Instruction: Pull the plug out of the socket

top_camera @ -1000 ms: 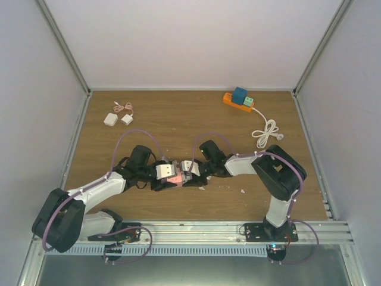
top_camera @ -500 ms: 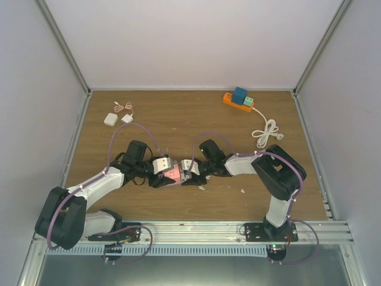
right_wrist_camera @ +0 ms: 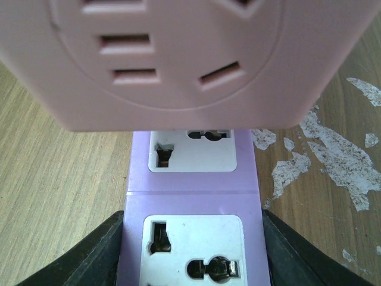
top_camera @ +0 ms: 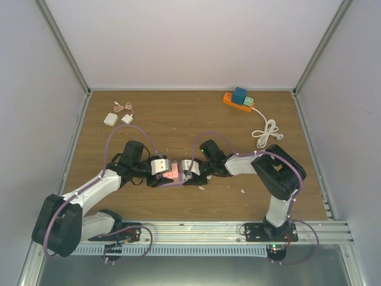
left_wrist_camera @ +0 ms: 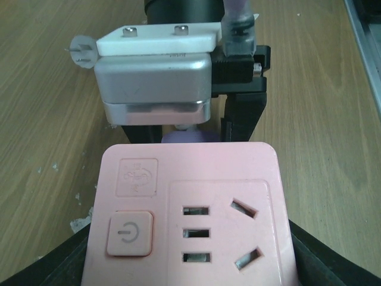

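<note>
My left gripper will go up, move the plug outward to the wood beside the white chargers, then lower it to the tabletop and let it go, because that wood is bare.
The plug (left_wrist_camera: 184, 214) is a pink cube adapter with a power button and its own outlets. My left gripper (left_wrist_camera: 187, 253) is shut on it, black fingers (left_wrist_camera: 53, 271) against both sides. The socket (right_wrist_camera: 193, 232) is a purple power strip with white outlets, and my right gripper (right_wrist_camera: 193, 256) is shut on it, fingers (right_wrist_camera: 89, 256) at either flank. In the right wrist view the plug (right_wrist_camera: 172, 53) hangs close over the strip's far outlet; its pins are hidden. From above, plug (top_camera: 173, 173) and socket (top_camera: 178, 183) sit between the left gripper (top_camera: 162, 174) and right gripper (top_camera: 189, 173).
An orange power strip (top_camera: 238, 100) with a blue and a green plug lies at the back right, its white cord (top_camera: 265, 132) coiled nearby. Two white chargers (top_camera: 118, 119) with a small cable rest at the back left. White scuffs (right_wrist_camera: 333, 155) mark the wood.
My left arm has swung its elbow leftward and drawn the pink plug slightly away and to the far side. The right arm and the purple strip have stayed put.
</note>
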Motion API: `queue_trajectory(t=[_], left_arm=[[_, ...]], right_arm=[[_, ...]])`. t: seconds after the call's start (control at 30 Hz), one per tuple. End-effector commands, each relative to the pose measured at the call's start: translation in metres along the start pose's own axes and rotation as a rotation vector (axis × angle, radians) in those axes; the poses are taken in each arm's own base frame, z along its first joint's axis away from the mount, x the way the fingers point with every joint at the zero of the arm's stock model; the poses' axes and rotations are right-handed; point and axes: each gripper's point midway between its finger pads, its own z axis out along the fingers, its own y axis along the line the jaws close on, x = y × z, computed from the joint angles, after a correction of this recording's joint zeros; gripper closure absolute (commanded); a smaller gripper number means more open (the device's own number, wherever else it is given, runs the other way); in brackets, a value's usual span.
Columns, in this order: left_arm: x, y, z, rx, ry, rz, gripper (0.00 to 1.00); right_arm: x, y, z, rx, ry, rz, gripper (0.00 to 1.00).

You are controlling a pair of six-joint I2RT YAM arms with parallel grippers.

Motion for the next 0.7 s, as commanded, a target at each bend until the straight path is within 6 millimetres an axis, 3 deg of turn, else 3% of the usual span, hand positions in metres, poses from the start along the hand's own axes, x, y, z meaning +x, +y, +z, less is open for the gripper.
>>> queue_trajectory(t=[0.0,0.23,0.47,0.67], left_arm=[[-0.009,0.005,-0.008,-0.028,-0.005,0.057,0.6],[-0.018,0.024,-0.027,-0.092,0.065,0.052,0.6],[-0.023,0.076,-0.065,-0.226,0.241,0.062,0.6],[-0.043,0.121,-0.112,-0.308,0.375,0.107,0.59]], right_arm=[[0.012,-0.001,0.001,0.008,0.045,0.023,0.91],[0.008,0.0,-0.001,0.0,0.039,0.017,0.83],[0.015,0.003,0.002,-0.014,0.054,0.034,0.64],[0.013,0.001,0.001,-0.009,0.051,0.043,0.48]])
